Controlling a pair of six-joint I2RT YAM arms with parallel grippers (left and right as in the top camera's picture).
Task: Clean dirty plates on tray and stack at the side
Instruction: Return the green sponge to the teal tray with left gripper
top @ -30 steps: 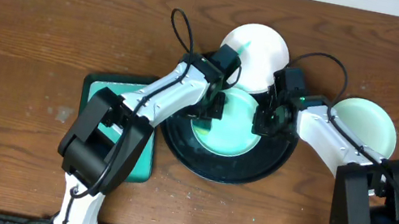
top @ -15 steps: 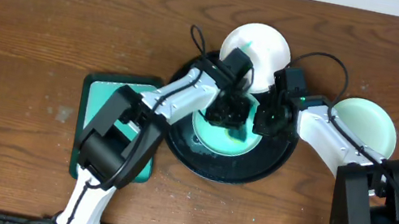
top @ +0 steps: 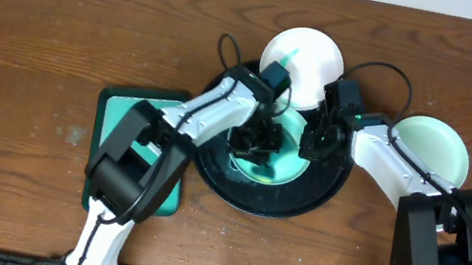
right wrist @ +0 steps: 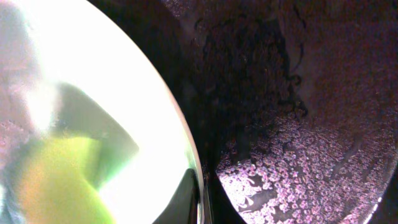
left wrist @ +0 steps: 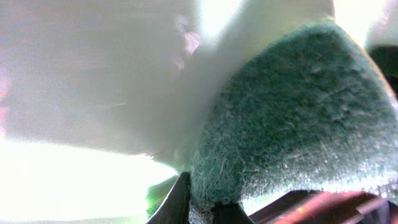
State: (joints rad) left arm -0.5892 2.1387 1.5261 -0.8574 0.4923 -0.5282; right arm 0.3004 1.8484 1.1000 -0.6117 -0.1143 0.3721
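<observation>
I will next lift my left gripper off the mint plate and carry the green sponge down over the teal sponge tray, whose visible bottom is bare.
A mint green plate (top: 285, 161) with teal smears lies in the black round tray (top: 265, 199). My left gripper (top: 256, 142) is shut on a green sponge (left wrist: 292, 118) and presses it onto that plate. My right gripper (top: 316, 145) is shut on the plate's right rim (right wrist: 186, 143), one finger inside, one outside. A white plate (top: 310, 56) with a teal streak lies behind the tray. A second mint plate (top: 435, 148) lies on the table to the right.
A teal rectangular sponge tray (top: 123, 108) sits left of the black tray, partly under my left arm. Bare wooden table (top: 41, 20) lies all around. The tray floor in the right wrist view (right wrist: 298, 155) is wet and speckled.
My left gripper with the sponge swept right across the plate, then back toward its left middle. The right gripper has not moved.
</observation>
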